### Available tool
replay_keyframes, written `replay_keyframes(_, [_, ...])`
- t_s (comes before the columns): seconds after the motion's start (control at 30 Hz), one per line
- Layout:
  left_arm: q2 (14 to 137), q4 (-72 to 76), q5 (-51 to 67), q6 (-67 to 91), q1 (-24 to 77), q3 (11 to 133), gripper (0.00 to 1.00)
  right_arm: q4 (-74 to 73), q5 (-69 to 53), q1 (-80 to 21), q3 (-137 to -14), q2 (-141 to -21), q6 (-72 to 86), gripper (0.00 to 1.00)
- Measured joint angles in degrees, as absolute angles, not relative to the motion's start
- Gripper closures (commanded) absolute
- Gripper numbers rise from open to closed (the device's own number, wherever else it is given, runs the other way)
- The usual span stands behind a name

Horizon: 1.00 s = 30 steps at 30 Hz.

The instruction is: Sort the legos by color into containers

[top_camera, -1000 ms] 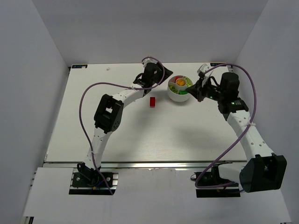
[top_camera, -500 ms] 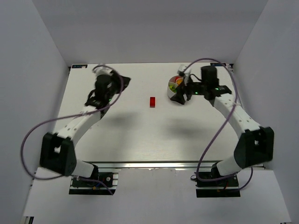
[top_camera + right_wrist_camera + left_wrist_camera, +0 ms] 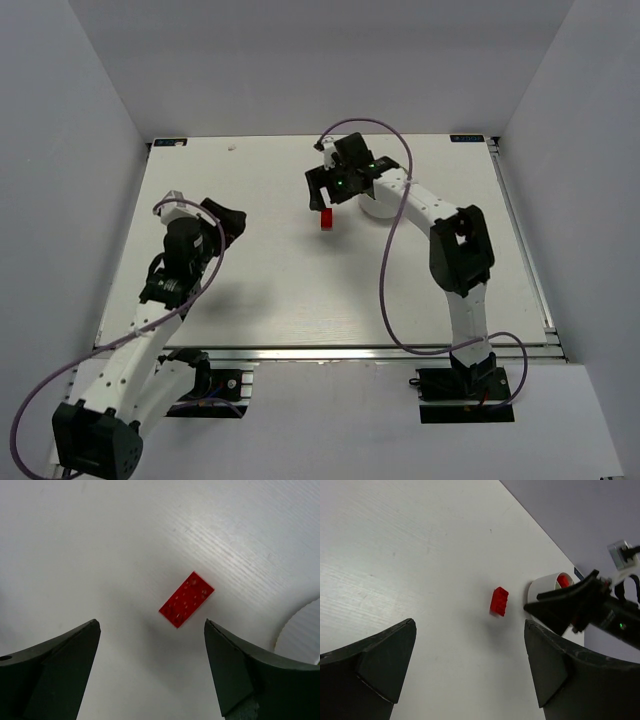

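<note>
My right gripper turns next, since the red lego lies slanted. It then lowers over the brick (image 3: 327, 219) (image 3: 186, 599) and closes on its long sides.
A single red lego (image 3: 326, 219) lies flat on the white table, left of the round white dish (image 3: 373, 209), which the right arm mostly covers. My right gripper (image 3: 323, 199) hovers just beyond this brick, open and empty. In the right wrist view the red lego (image 3: 186, 599) lies ahead of the open gripper (image 3: 150, 623), with the dish rim (image 3: 303, 631) at the right edge. My left gripper (image 3: 232, 216) is far to the left, open and empty. Its wrist view shows the gripper (image 3: 469, 625), the red lego (image 3: 499, 601), the dish (image 3: 544, 585) and a red lego (image 3: 563, 580) inside it.
The right gripper's black body (image 3: 577, 605) stands in front of the dish in the left wrist view. Grey walls enclose the table on three sides. The right arm's purple cable (image 3: 392, 250) loops over the middle of the table.
The right arm has swung left from the dish to above the red lego and opened. The left arm has pulled back to the near left and opened wide.
</note>
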<state>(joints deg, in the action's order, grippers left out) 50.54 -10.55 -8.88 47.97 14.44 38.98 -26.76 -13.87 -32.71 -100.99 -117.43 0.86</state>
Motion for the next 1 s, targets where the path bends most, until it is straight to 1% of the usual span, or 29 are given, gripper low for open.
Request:
replay_keyframes(0.07, [46.63,-13.15,-9.69,48.49,14.44,37.32,0.02,-26.30,-9.82,-33.50,-104.25,-120.88,4.19,0.11])
replay_keyframes(0.2, [40.18,-18.50,-11.22,49.36,14.44,35.81,0.02,-26.39,-4.75,-33.93,-104.90,-124.27,9.65,0.12])
replay_keyframes(0.23, [39.09,-19.49,-11.57,49.54,14.44,35.81,0.02,-26.55,-3.79,-33.87,-104.90,-124.86,10.63,0.15])
replay_keyframes(0.37, [35.64,-21.61,-12.56,50.68,14.44,35.11,0.02,-26.57,0.14,-33.80,-105.21,-127.17,13.26,0.19])
replay_keyframes(0.47, [34.83,-22.41,-12.71,51.55,14.44,33.82,0.02,-26.44,1.67,-33.67,-106.04,-129.54,14.00,0.22])
replay_keyframes(0.7, [36.84,-23.55,-12.69,51.96,14.44,33.01,0.02,-25.63,1.98,-33.87,-107.02,-132.16,14.85,0.24])
replay_keyframes(0.8, [36.88,-23.46,-12.69,52.01,14.44,32.99,0.02,-25.36,1.98,-34.15,-107.07,-132.16,14.90,0.31])
replay_keyframes(0.83, [36.91,-23.27,-12.64,52.05,14.44,32.91,0.02,-25.36,1.98,-34.26,-107.07,-132.18,14.92,0.36])
replay_keyframes(0.9, [37.19,-22.39,-12.29,52.23,14.44,32.51,0.02,-25.32,1.98,-34.50,-107.07,-132.22,14.66,0.42])
replay_keyframes(0.93, [37.45,-21.91,-11.92,52.40,14.44,32.34,0.02,-25.28,1.98,-34.61,-107.07,-132.25,14.50,0.47])
replay_keyframes(1.0, [38.33,-20.75,-10.70,52.71,14.44,31.97,0.04,-25.17,1.93,-34.76,-107.07,-132.29,14.11,0.52])
